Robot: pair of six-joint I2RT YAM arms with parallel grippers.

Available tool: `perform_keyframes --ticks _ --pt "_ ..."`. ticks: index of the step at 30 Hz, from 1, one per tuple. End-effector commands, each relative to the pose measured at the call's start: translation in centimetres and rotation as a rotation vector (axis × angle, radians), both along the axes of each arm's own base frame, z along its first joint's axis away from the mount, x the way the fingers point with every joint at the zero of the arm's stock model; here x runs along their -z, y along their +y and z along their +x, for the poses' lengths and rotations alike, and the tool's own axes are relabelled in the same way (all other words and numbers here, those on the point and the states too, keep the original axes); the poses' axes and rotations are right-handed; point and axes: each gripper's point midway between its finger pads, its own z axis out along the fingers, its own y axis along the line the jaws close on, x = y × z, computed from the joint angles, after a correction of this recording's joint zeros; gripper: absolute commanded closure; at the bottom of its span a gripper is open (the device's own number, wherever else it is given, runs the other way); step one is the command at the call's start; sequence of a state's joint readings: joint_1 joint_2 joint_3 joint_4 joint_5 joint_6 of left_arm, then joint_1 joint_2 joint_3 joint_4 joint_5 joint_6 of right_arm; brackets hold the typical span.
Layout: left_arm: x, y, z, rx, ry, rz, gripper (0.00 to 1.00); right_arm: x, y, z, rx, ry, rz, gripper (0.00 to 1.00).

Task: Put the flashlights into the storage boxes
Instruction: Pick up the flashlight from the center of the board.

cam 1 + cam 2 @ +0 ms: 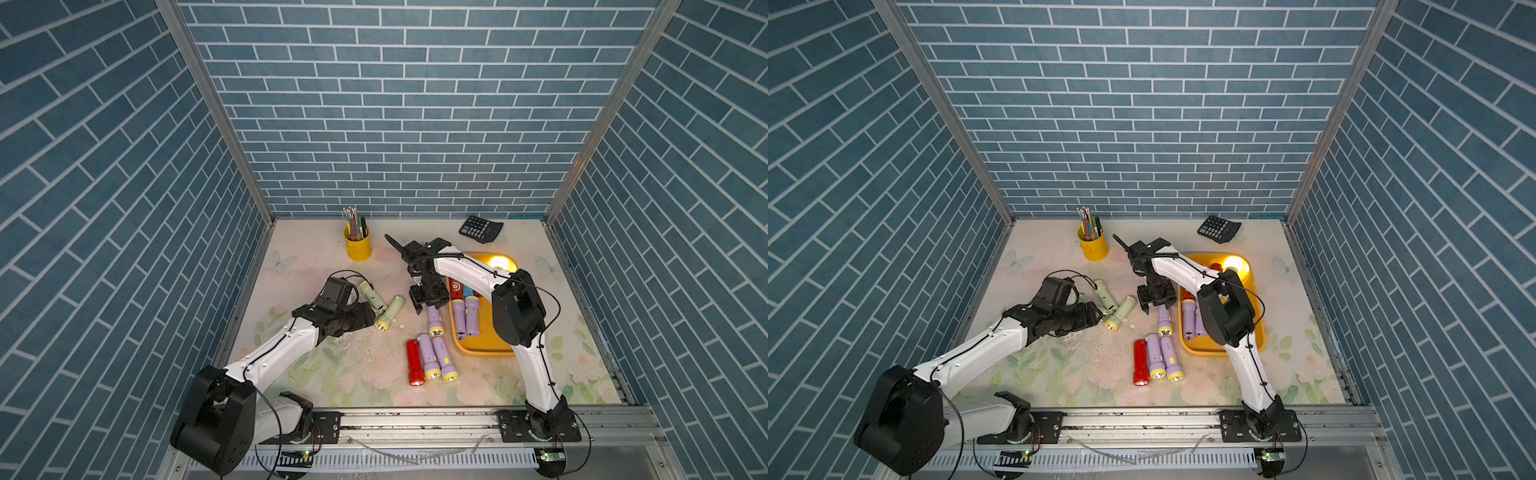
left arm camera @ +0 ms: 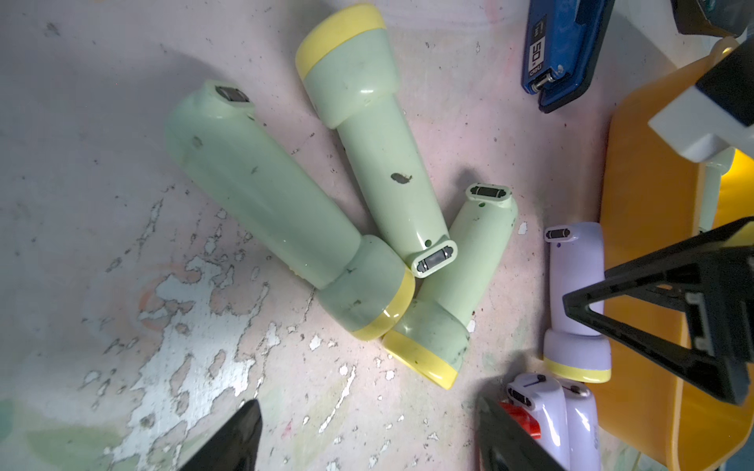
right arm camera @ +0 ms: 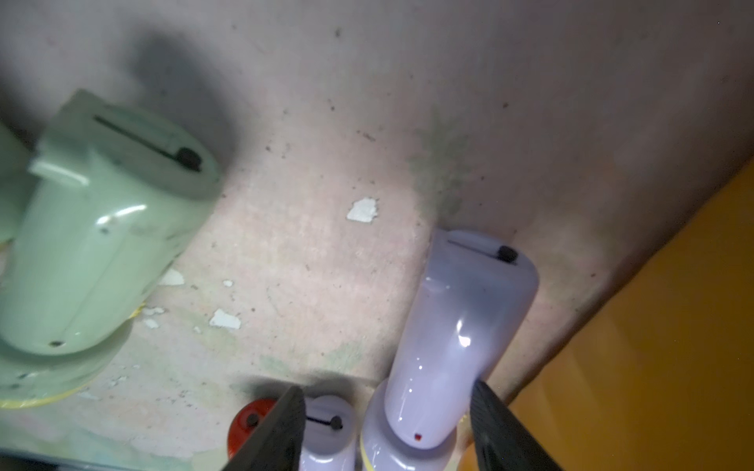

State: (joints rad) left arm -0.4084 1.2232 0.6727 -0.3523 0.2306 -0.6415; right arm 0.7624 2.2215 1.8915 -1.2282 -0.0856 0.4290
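The lilac flashlight's body (image 1: 432, 313) (image 3: 432, 396) is between my open fingers, so I need to lower my right gripper, ease it away from the storage box, and close on the flashlight.
Three pale green flashlights (image 2: 367, 163) lie fanned together in the left wrist view; two of them (image 1: 390, 312) show in both top views. My left gripper (image 2: 371, 442) hovers open just short of them, nothing between its fingers. My right gripper (image 3: 389, 432) points down beside the orange-yellow storage box (image 1: 478, 352), open astride a lilac flashlight (image 3: 457, 346) lying on the table; one finger is close to it, and a gap shows at the other. A red and two lilac flashlights (image 1: 430, 362) lie side by side nearer the front. Several flashlights (image 1: 465, 316) lie in the box, one lit (image 1: 498, 262).
A dark blue stapler (image 2: 565, 49) lies past the green flashlights. A yellow pen cup (image 1: 357, 246) stands at the back, a black calculator (image 1: 481, 228) at the back right. The mat's print is flaking near the left gripper. Brick-patterned walls close three sides.
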Motion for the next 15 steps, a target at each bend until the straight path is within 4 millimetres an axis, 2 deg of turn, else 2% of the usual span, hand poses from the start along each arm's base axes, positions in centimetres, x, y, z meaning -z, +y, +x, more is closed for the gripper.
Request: perform_keyframes --ticks 1,5,8,15 --pt "-0.3 0.2 0.2 0.003 0.002 0.003 0.17 0.7 -0.6 -0.4 -0.009 0.046 -0.045 0.35" --pt "-0.3 0.5 0.1 -0.004 0.000 0.000 0.17 1.3 0.0 -0.6 -0.014 0.070 -0.022 0.36" --pt "-0.4 0.7 0.1 -0.009 -0.004 -0.002 0.17 1.8 0.8 -0.6 -0.025 0.086 0.018 0.41" --pt "-0.6 1.0 0.0 -0.019 -0.011 -0.006 0.17 1.7 2.7 -0.1 -0.073 0.076 0.108 0.58"
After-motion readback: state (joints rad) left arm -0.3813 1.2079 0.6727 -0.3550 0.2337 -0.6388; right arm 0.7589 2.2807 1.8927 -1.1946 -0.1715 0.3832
